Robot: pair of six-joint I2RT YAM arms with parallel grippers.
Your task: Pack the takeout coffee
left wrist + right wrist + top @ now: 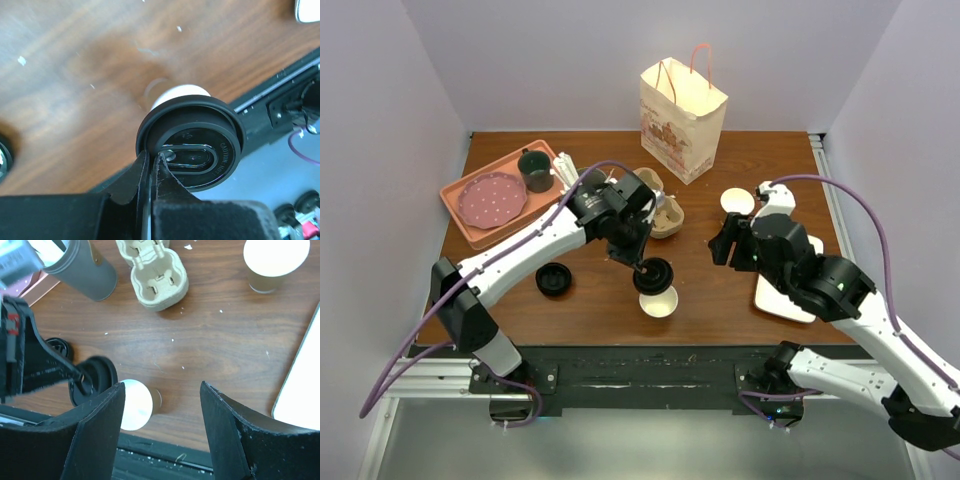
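Observation:
The cup's white rim shows past the black lid, so I will bring my left gripper back and down over the cup's open top (pixel 659 303) (pixel 181 93) and release the lid.
A takeout coffee cup (pixel 658 304) stands open-topped near the table's front edge; its white rim (pixel 180 93) shows just past the lid in the left wrist view, and it appears again (pixel 135 404) in the right wrist view. My left gripper (pixel 639 262) (pixel 150 159) is shut on the rim of a black lid (pixel 653 275) (pixel 192 145), held a little above and beside that cup. My right gripper (pixel 725 245) (pixel 161 387) is open and holds nothing, off to the cup's right. A second tan cup (pixel 737 200) (pixel 274 262) stands further back.
A cardboard cup carrier (pixel 663 212) (pixel 157 272) sits mid-table in front of a paper bag (pixel 682 120). A pink tray (pixel 470 225) holds a plate and dark mug. Also here: a grey tumbler (pixel 87 265), a second black lid (pixel 553 279) and a white board (pixel 782 295).

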